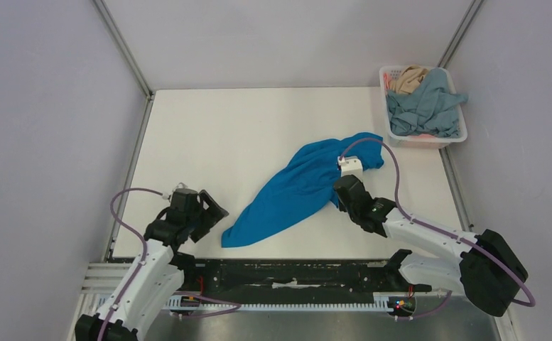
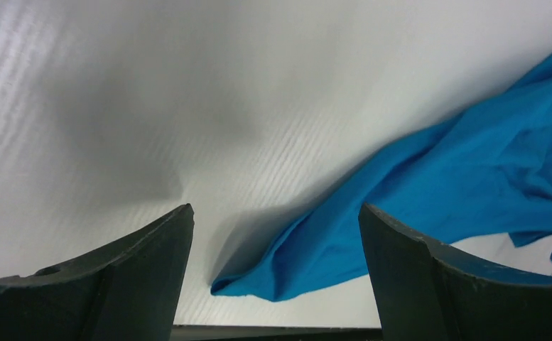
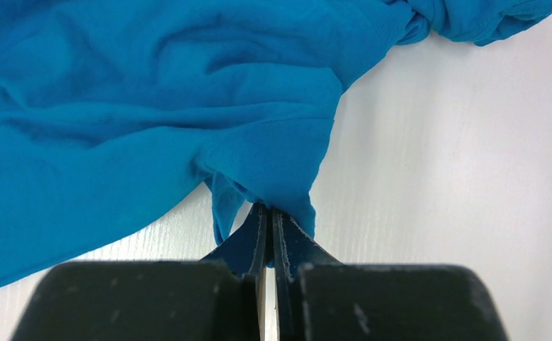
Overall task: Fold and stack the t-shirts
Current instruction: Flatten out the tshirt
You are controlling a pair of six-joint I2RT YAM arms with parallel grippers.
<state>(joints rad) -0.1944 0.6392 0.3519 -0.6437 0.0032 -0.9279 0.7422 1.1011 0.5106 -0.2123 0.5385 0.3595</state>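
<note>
The left gripper moves down and over onto the blue t-shirt's near corner next, as that corner lies unheld below it and to its right in the top view.
A vivid blue t-shirt [image 1: 301,186] lies crumpled and stretched diagonally across the white table. My right gripper [image 1: 344,186] is shut on a fold at the shirt's right edge [image 3: 273,186]; the jaws pinch the fabric [image 3: 270,212]. My left gripper [image 1: 212,207] is open and empty, hovering just left of the shirt's near corner [image 2: 258,284], which shows between the fingers [image 2: 152,270]. A dusty grey-blue t-shirt [image 1: 425,106] and a tan t-shirt [image 1: 408,78] lie bunched in the basket.
A white slotted basket [image 1: 460,131] stands at the table's far right corner. Metal frame posts and grey walls enclose the table [image 1: 209,135]. A black rail [image 1: 294,273] runs along the near edge.
</note>
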